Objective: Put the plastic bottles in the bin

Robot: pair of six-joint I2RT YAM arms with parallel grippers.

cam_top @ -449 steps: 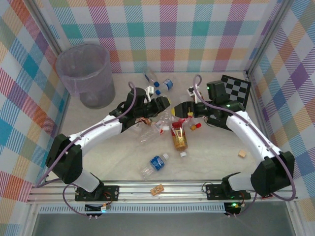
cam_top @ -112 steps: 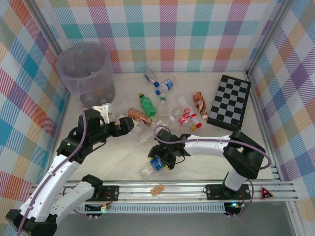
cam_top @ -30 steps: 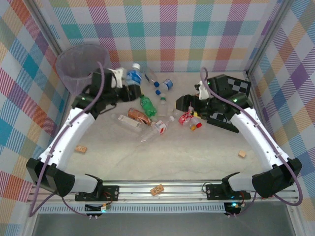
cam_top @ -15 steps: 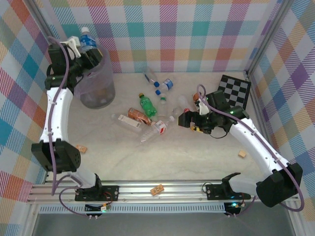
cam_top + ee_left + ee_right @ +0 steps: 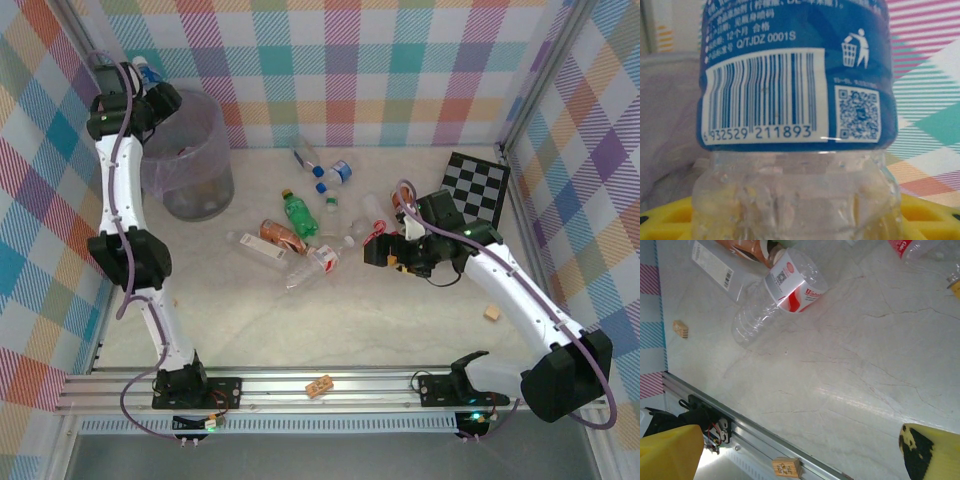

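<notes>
The clear bottle's body points past the bin's rim, so my left gripper should tilt down over the bin's opening [image 5: 190,125] below it and release the bottle.
My left gripper [image 5: 150,88] is raised at the far left, by the rim of the translucent grey-lavender bin [image 5: 190,160], and is shut on a clear bottle with a blue label [image 5: 141,68]. In the left wrist view that bottle [image 5: 795,100] stands close up, with yellow fingers [image 5: 670,220] at its base. My right gripper [image 5: 385,250] hangs open over the table's middle right, with nothing between its yellow fingers [image 5: 670,450]. On the table lie a green bottle [image 5: 298,213], an amber one [image 5: 280,236] and a clear red-labelled one [image 5: 316,262] [image 5: 790,280].
More small bottles with blue caps [image 5: 325,170] lie near the back wall. A checkerboard [image 5: 473,200] rests at the back right. Tan wooden blocks sit at the right [image 5: 491,313], on the front rail [image 5: 322,385] and left of the bottles [image 5: 681,329].
The left arm has brought the blue-labelled bottle from the table to the bin's rim. The right gripper has drifted slightly right and nearer, still open.
</notes>
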